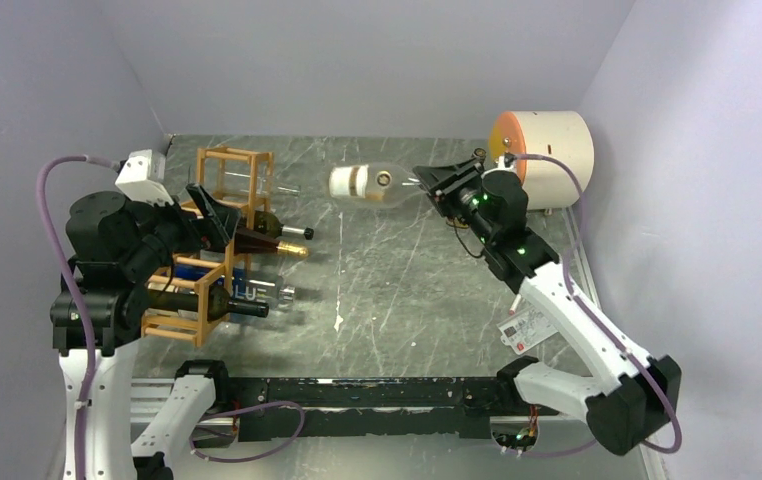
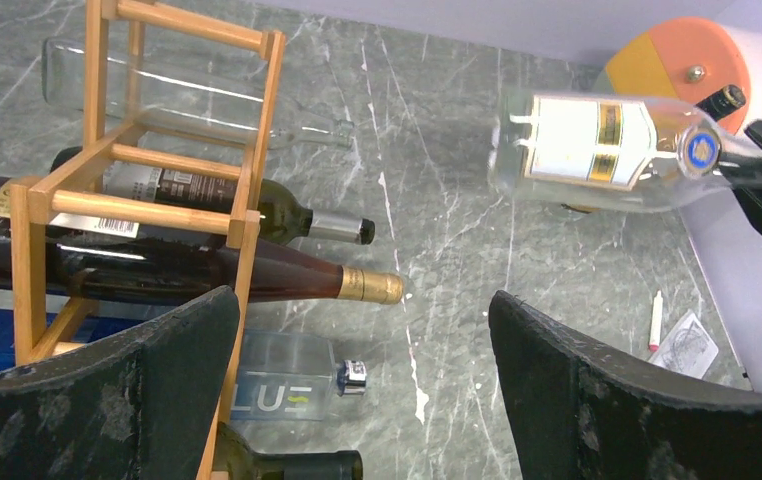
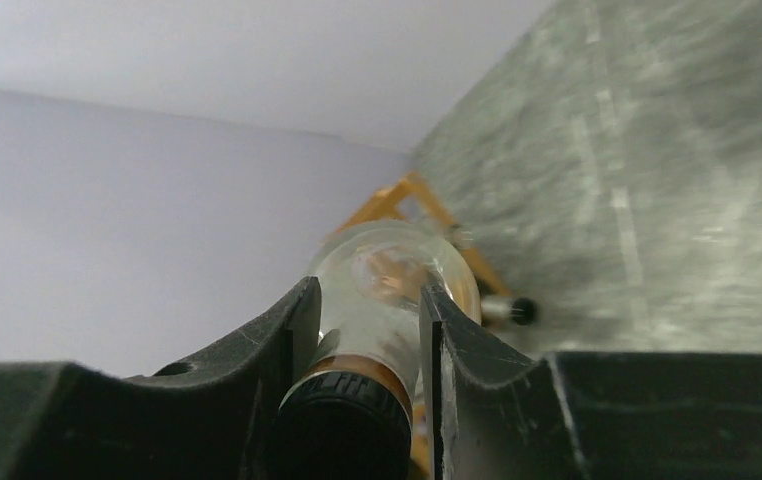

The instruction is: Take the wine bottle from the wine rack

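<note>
My right gripper needs to turn to stand the bottle upright, because the bottle is still level. Then it will lower the bottle onto the tabletop by the white cylinder and let go of it.
My right gripper (image 1: 435, 184) is shut on the neck of a clear wine bottle (image 1: 369, 183) with a white and gold label. It holds the bottle level in the air, right of the wooden wine rack (image 1: 227, 240). The bottle also shows in the left wrist view (image 2: 597, 150) and between my fingers in the right wrist view (image 3: 387, 290). The rack (image 2: 137, 200) holds several bottles: a clear one (image 2: 187, 95), a dark one (image 2: 257, 210), one with a gold cap (image 2: 257, 275), and a green one (image 1: 207, 300). My left gripper (image 2: 357, 400) is open and empty, right beside the rack.
A clear bottle marked BLUE (image 2: 292, 385) lies low by the rack's base. A white cylinder with an orange and yellow end (image 1: 547, 155) stands at the back right. A paper tag (image 1: 525, 328) lies on the table near the right arm. Grey walls close the sides and back.
</note>
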`<state>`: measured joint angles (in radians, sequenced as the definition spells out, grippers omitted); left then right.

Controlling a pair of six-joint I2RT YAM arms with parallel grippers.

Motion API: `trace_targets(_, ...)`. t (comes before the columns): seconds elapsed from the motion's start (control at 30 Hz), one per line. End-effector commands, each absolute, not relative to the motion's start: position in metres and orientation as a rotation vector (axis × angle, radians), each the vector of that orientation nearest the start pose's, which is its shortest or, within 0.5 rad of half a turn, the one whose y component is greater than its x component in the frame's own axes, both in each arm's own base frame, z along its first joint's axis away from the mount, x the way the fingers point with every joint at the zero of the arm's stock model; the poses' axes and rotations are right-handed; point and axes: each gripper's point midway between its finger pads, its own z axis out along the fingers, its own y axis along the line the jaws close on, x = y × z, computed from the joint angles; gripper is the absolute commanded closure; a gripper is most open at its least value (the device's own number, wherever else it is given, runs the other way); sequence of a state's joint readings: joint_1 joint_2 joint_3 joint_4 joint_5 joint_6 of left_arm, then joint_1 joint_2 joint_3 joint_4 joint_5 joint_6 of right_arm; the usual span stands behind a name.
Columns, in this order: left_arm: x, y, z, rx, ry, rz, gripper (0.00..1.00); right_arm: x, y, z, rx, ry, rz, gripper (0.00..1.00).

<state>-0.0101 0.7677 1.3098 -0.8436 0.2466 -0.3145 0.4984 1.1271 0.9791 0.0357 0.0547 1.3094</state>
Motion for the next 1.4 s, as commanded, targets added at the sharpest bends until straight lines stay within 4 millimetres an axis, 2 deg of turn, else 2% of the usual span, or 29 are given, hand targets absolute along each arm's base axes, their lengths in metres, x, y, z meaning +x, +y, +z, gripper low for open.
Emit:
trace_targets(0.0, 0.229, -0.060, 0.361, -0.123, 1.886, -0.476, 0.02, 0.319, 0.191, 0.367, 0.557, 1.656, 1.064, 1.00)
trace_targets(0.17, 0.230, -0.063, 0.353, -0.121, 1.892, -0.505, 0.02, 0.312, 0.153, 0.334, 0.377, 1.748, 0.683, 1.00)
trace_targets(0.33, 0.232, -0.066, 0.354, -0.104, 1.904, -0.516, 0.02, 0.310, 0.124, 0.315, 0.283, 1.800, 0.428, 1.00)
trace_targets(0.43, 0.233, -0.065, 0.358, -0.099, 1.893, -0.504, 0.02, 0.313, 0.104, 0.309, 0.293, 1.783, 0.291, 1.00)
trace_targets(0.47, 0.234, -0.065, 0.359, -0.096, 1.891, -0.505, 0.02, 0.317, 0.090, 0.309, 0.324, 1.773, 0.229, 1.00)
trace_targets(0.63, 0.234, -0.068, 0.356, -0.101, 1.905, -0.533, 0.02, 0.323, 0.051, 0.324, 0.403, 1.684, 0.014, 1.00)
trace_targets(0.9, 0.233, -0.071, 0.346, -0.114, 1.916, -0.556, 0.02, 0.344, 0.016, 0.319, 0.503, 1.638, -0.092, 1.00)
trace_targets(0.93, 0.233, -0.071, 0.347, -0.115, 1.916, -0.555, 0.02, 0.347, 0.010, 0.319, 0.519, 1.629, -0.103, 1.00)
trace_targets(1.0, 0.233, -0.072, 0.349, -0.109, 1.915, -0.560, 0.02, 0.353, -0.004, 0.308, 0.537, 1.632, -0.141, 1.00)
trace_targets(1.1, 0.232, -0.073, 0.353, -0.097, 1.900, -0.569, 0.02, 0.366, -0.016, 0.310, 0.540, 1.606, -0.144, 1.00)
trace_targets(1.37, 0.227, -0.081, 0.356, -0.056, 1.879, -0.612, 0.02, 0.386, -0.036, 0.311, 0.487, 1.577, -0.214, 1.00)
